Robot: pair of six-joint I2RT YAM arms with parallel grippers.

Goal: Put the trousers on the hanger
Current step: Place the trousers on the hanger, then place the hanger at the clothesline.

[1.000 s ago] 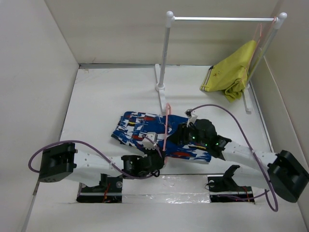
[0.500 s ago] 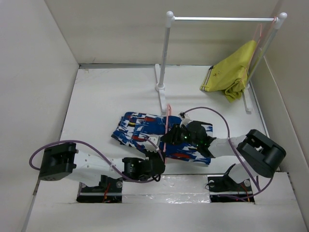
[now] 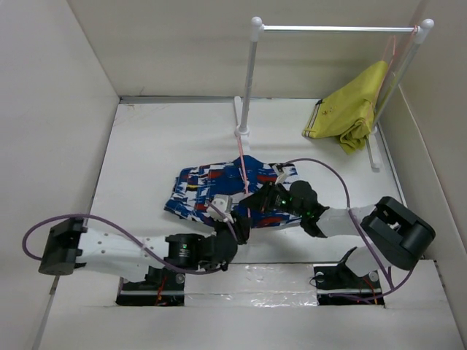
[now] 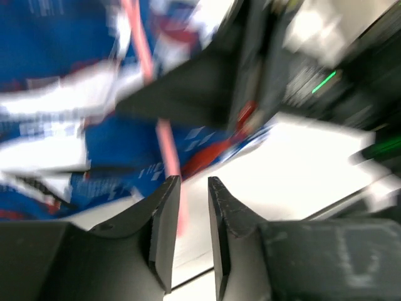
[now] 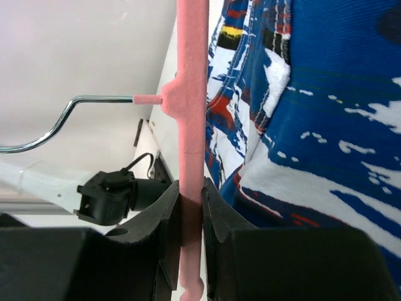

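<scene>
I will lift the hanger [image 3: 244, 173] up and outward with my right gripper to the rack's bar [image 3: 335, 30] beside the yellow-green garment. I will release it there, because that part of the bar is bare for the hook.
The trousers [image 3: 201, 186], bright blue with white, red and black splashes, lie crumpled at the table's middle. The pink hanger [image 3: 244, 173] runs across them, from near the rack's foot back toward the arms. My right gripper [image 3: 257, 198] is shut on the hanger's pink bar [image 5: 191, 94]. The silver hook [image 5: 62, 119] points left, and the trousers [image 5: 326, 125] hang on the right of the bar. My left gripper [image 3: 237, 219] is at the hanger's near end, its jaws a little apart. In the blurred left wrist view the hanger [image 4: 166, 141] lies over the trousers [image 4: 62, 63], beyond my left gripper [image 4: 194, 188].
A white rail rack [image 3: 252, 80] stands at the back. A yellow-green garment [image 3: 350, 113] hangs on another pink hanger [image 3: 390, 51] at its right end. Pale walls close in the table on the left, back and right.
The right gripper has moved left with the hanger. The hanger's far end has swung toward the rack's foot, dragging the trousers a little. The left arm has risen.
</scene>
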